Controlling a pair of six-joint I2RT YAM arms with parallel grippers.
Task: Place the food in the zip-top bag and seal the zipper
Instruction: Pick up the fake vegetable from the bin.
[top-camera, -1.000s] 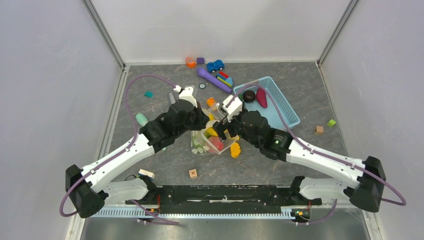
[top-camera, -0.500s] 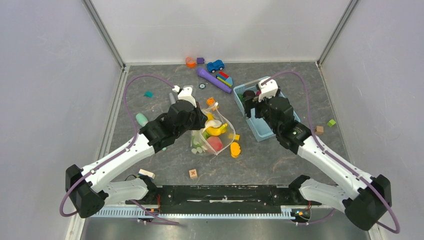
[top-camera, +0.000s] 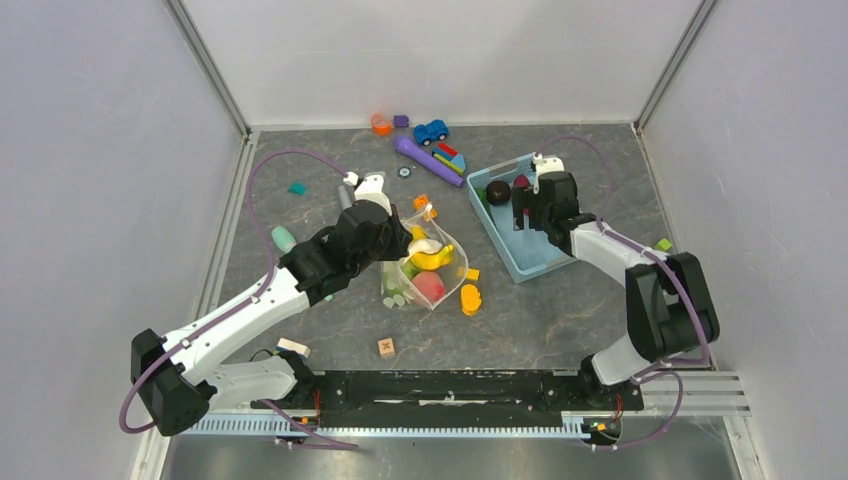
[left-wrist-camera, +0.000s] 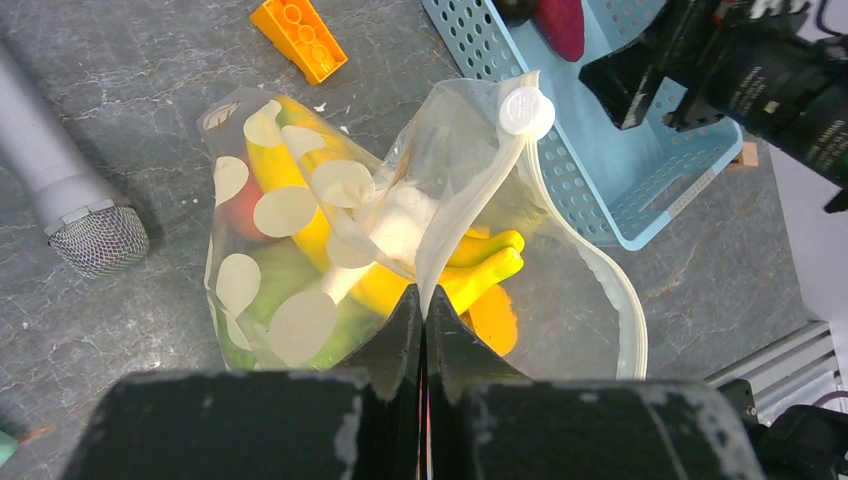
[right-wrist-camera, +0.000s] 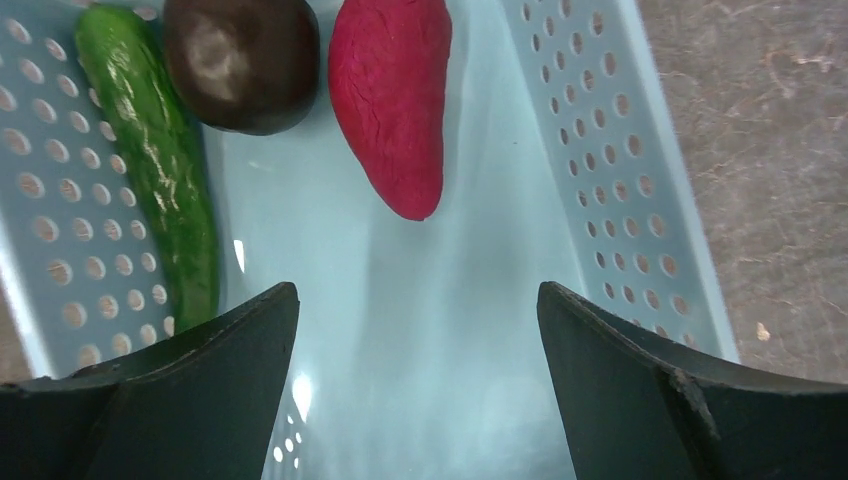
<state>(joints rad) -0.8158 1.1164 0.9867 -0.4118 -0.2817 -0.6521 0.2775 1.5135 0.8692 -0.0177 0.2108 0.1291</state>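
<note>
My right gripper lowers outward and closes on the magenta-red piece's tapered near tip (right-wrist-camera: 414, 192) next, since that tip lies below and outward of the open fingers.
The clear polka-dot zip-top bag (top-camera: 425, 268) lies mid-table with its mouth open. It holds a yellow banana bunch (left-wrist-camera: 480, 265), a green piece (left-wrist-camera: 285, 300) and a red piece (top-camera: 431, 287). My left gripper (left-wrist-camera: 422, 300) is shut on the whitish zipper strip (left-wrist-camera: 465, 210), which ends in a round white tab (left-wrist-camera: 526, 110). My right gripper (right-wrist-camera: 415, 300) is open and empty, above the floor of the blue basket (right-wrist-camera: 640, 150). Ahead of it lie a magenta-red piece (right-wrist-camera: 390, 100), a dark brown round piece (right-wrist-camera: 240, 60) and a green cucumber (right-wrist-camera: 150, 150).
An orange-yellow piece (top-camera: 470, 298) lies right beside the bag. An orange block (left-wrist-camera: 298, 38) and a grey microphone (left-wrist-camera: 70, 200) lie near it. A purple toy (top-camera: 425, 158), a blue car (top-camera: 431, 131) and small cubes (top-camera: 386, 347) are scattered around.
My right arm has left the bag's mouth and swung right and farther back over the blue basket, with its gripper open. The left gripper still holds the bag's edge.
</note>
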